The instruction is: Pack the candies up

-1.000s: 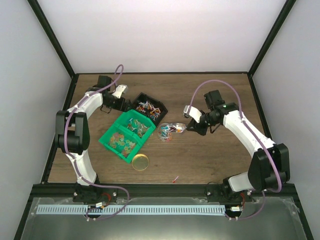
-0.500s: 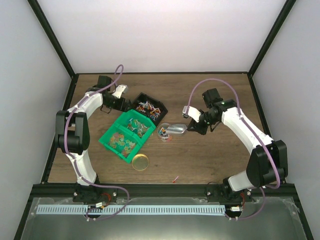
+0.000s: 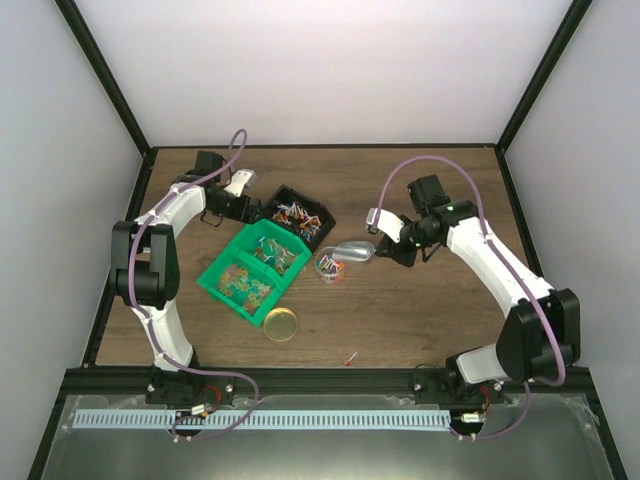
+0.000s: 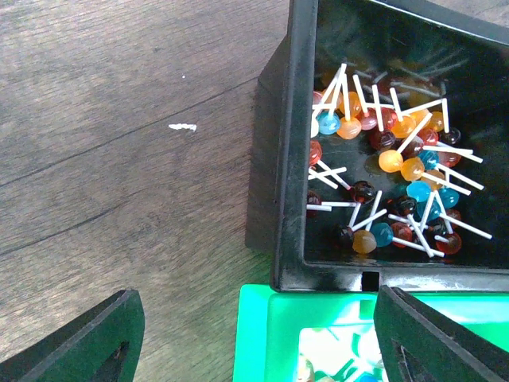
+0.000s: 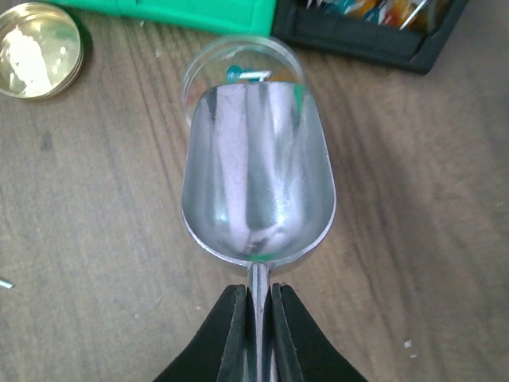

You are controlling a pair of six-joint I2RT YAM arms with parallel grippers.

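Observation:
I will next move my right gripper to the right in the top view, away from the jar. Then I will bring the empty scoop down to the table (image 3: 422, 266) (image 5: 342, 296).
The candies (image 4: 390, 167) are small coloured lollipops heaped in a black bin (image 3: 296, 213), and more of them lie in a green bin (image 3: 250, 270). A few candies sit in a clear jar (image 3: 329, 266) on the table. My right gripper (image 5: 258, 318) is shut on the handle of a silver scoop (image 5: 256, 183). The scoop bowl looks empty and its tip hangs over the jar mouth (image 5: 238, 68). My left gripper (image 4: 254, 342) is open, hovering over the corner where the black bin (image 4: 294, 159) meets the green bin (image 4: 270, 334), holding nothing.
A round gold lid (image 3: 281, 323) lies upturned on the table in front of the green bin, also in the right wrist view as the lid (image 5: 38, 49). One stray candy (image 3: 350, 357) lies near the front edge. Black frame rails border the table.
The right gripper has shifted the scoop slightly up and right at the jar, and its silver bowl now shows bare. The left arm has not moved.

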